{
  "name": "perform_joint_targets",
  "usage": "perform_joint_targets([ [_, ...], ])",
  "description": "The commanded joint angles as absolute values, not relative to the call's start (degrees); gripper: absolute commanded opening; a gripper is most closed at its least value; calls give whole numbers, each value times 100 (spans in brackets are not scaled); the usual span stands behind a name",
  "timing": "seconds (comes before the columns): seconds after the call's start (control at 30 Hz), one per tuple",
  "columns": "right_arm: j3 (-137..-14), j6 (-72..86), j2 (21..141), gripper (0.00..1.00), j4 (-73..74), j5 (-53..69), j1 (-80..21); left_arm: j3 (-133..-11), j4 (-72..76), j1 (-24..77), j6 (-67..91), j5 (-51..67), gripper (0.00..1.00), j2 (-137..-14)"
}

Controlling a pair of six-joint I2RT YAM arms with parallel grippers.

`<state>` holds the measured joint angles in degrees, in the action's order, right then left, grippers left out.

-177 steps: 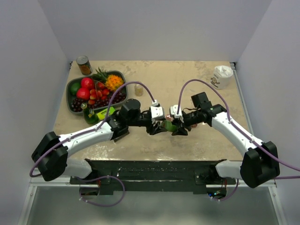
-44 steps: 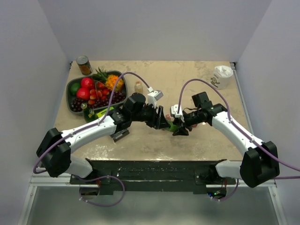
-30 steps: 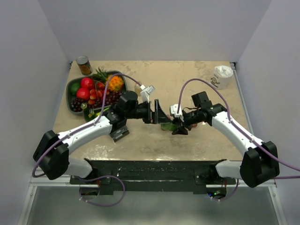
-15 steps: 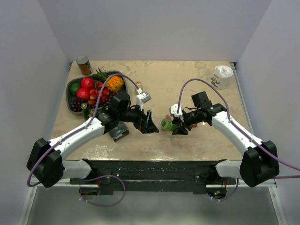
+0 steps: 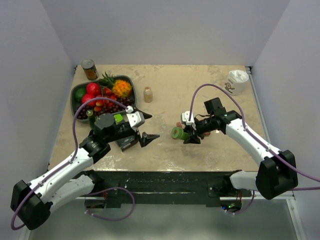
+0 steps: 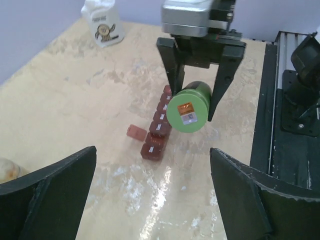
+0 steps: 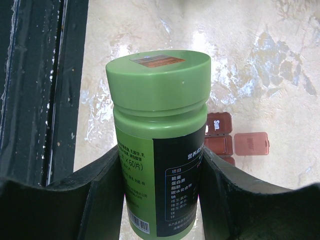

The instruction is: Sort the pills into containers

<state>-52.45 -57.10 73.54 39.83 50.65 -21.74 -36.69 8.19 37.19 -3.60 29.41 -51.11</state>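
Note:
The robot's left gripper will next move its open fingers to the right in the top view and around the bottle's green cap (image 5: 176, 133) (image 6: 187, 111), which faces the gripper from there.
My right gripper (image 7: 160, 167) is shut on a green pill bottle (image 7: 159, 105), held on its side just above the table with its cap (image 5: 176, 133) on and facing left. Under and behind the bottle lie the containers (image 6: 158, 131), a dark red-brown strip of small compartments, one marked "Sun." (image 7: 218, 123). One reddish lid (image 6: 136, 133) stands flipped open beside the strip. My left gripper (image 5: 148, 127) is open and empty, well left of the bottle and pointing at it. No pills show in any view.
A dark oval tray (image 5: 76, 95) of fruit sits at the back left, with a tin can (image 5: 90, 69) behind it. A small amber bottle (image 5: 148, 94) stands mid-table. A white wrapped paper roll (image 5: 236, 81) is at the back right. A dark flat object (image 5: 128, 143) lies under the left arm.
My left arm has drawn back left and toward the near edge, away from the bottle's cap, jaws wide. The right gripper and bottle have stayed put.

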Motion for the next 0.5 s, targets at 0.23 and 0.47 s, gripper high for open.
perform_joint_targets([
  [0.23,-5440,-5801,7330,0,3920,5273,-2180,-3375,1171,3744,-3163,4271,99,-5273],
  [0.47,-5440,-5810,7330,0,3920,5273,-2188,-3726,888,3920,-3603,4167,99,-5721],
])
